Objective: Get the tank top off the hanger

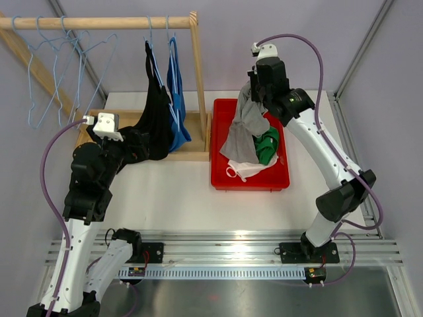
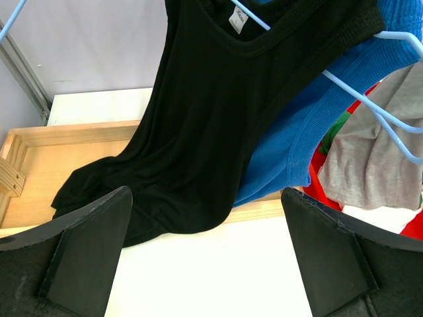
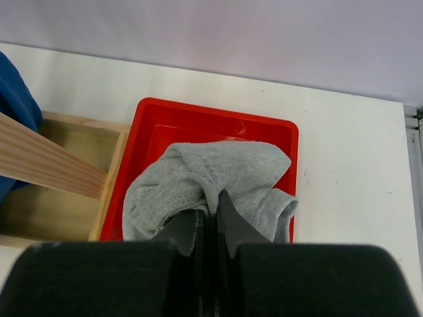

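The hanging grey tank top in my right gripper lowers into the red tray [image 3: 158, 119] below it next, and the fold is released beside the green garment.
A black tank top [image 1: 157, 112] hangs on a light blue hanger [image 1: 151, 39] from the wooden rail, with a blue tank top [image 1: 177, 99] on the hanger beside it. The black hem drapes onto the rack's wooden base [image 2: 39, 158]. My left gripper [image 2: 206, 224] is open just in front of that hem, with the black hem and white table seen between its fingers. My right gripper [image 3: 210, 205] is shut on a fold of a grey tank top [image 3: 218, 172], which hangs from it over the red tray [image 3: 158, 119]. The black top [image 2: 198, 132] and the blue top [image 2: 291, 145] overlap in the left wrist view.
Several bare light blue hangers [image 1: 53, 59] hang at the left end of the rail [image 1: 99, 22]. The rack's upright post [image 1: 198, 72] stands between the hanging tops and the red tray [image 1: 221, 178]. Green and white garments [image 1: 264, 152] lie in the tray.
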You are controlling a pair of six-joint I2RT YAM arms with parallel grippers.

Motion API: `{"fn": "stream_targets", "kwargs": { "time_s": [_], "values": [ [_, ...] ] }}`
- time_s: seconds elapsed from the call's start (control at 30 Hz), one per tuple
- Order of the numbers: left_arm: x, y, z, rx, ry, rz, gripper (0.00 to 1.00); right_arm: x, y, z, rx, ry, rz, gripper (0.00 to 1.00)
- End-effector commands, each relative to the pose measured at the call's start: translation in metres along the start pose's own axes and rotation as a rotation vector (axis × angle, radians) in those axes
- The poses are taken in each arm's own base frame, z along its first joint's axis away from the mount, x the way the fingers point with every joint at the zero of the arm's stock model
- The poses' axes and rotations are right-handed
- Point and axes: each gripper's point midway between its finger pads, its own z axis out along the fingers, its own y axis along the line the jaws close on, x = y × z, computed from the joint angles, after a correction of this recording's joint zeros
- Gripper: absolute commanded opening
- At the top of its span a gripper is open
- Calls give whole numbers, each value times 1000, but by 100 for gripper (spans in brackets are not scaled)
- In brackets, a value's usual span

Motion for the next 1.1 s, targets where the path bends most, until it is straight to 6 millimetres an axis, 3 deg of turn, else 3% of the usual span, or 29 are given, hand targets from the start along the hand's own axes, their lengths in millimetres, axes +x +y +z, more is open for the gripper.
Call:
{"fn": "stream_targets", "kwargs": {
  "time_s": [0.0,0.13,0.3,0.4,0.57,0.6,0.63,0.67,0.73,0.77,1.07],
  "values": [
    [-8,0,4,-3,-36,-3,99,19,7,20,-17,24,-6,0],
    [-8,-1,5,0,-32,-5,99,67,15,50,-15,116,-3,0],
    [-8,-1,5,0,-32,-5,99,123,24,73,-23,216,9,0],
    [-8,-1,5,-1,-32,-7,99,143,27,77,-26,250,22,0],
    [-8,-1,4,-1,-31,-8,99,158,27,76,-27,272,30,3],
    [-8,-1,5,0,-31,-10,99,158,26,75,-24,272,30,11],
    [-8,-1,5,0,-31,-10,99,158,26,75,-22,272,31,26],
    [-8,-1,5,0,-31,-10,99,157,26,74,-25,274,29,50],
    [-8,-1,5,-1,-31,-11,99,153,26,72,-29,268,31,73],
    [-8,-1,5,-1,-31,-11,99,151,26,71,-30,263,31,96],
    [-9,0,5,-7,-31,-17,99,143,19,50,-36,237,35,100]
  ]
}}
